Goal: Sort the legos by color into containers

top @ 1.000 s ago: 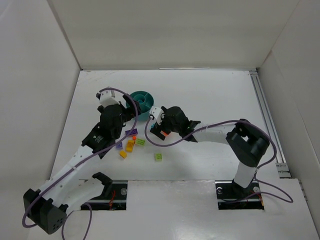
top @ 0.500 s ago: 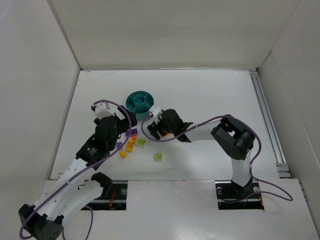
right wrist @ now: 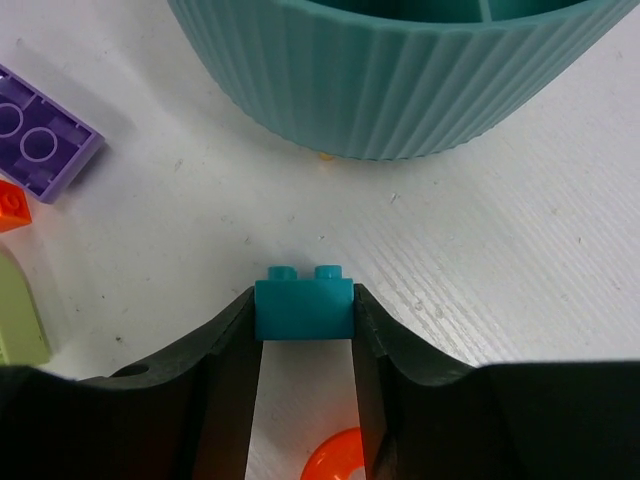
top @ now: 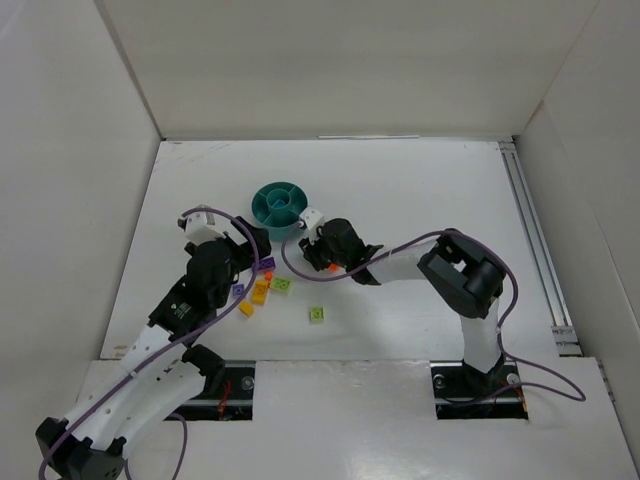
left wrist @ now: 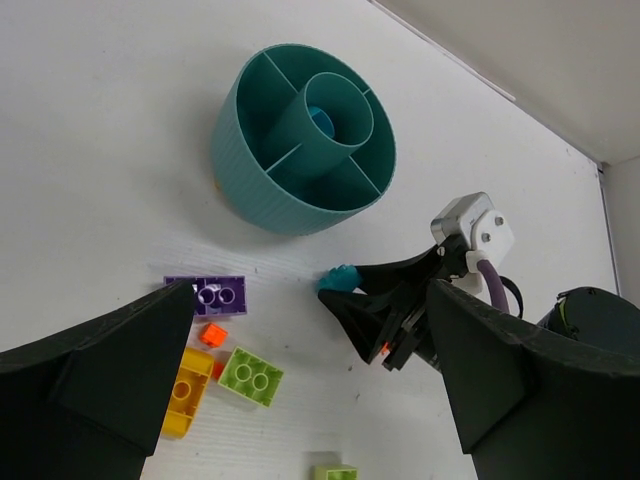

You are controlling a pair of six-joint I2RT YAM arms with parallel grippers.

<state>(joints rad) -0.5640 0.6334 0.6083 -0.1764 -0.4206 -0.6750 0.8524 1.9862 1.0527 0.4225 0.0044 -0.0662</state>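
Observation:
I will next move my right gripper up and outward over the teal dish's central hollow, which is to its left in the top view. Then I will let go of the teal brick there, where blue lies.
The teal dish with wedge compartments stands at mid-table. Just in front of it lies a small teal brick, studs toward the dish, and my right gripper is shut on it, both fingers pressed against its sides on the table. The same brick shows at that gripper's tips in the left wrist view. My left gripper hangs open above the loose legos: a purple brick, a tiny orange one, a lime one and a yellow one.
Another lime brick lies apart toward the near edge. An orange-red rounded piece sits under the right gripper, between its fingers. Something blue lies in the dish's central well. White walls enclose the table.
My right gripper has moved left toward the dish's front and shut on the teal brick. The left arm has drawn back slightly from the dish, still open.

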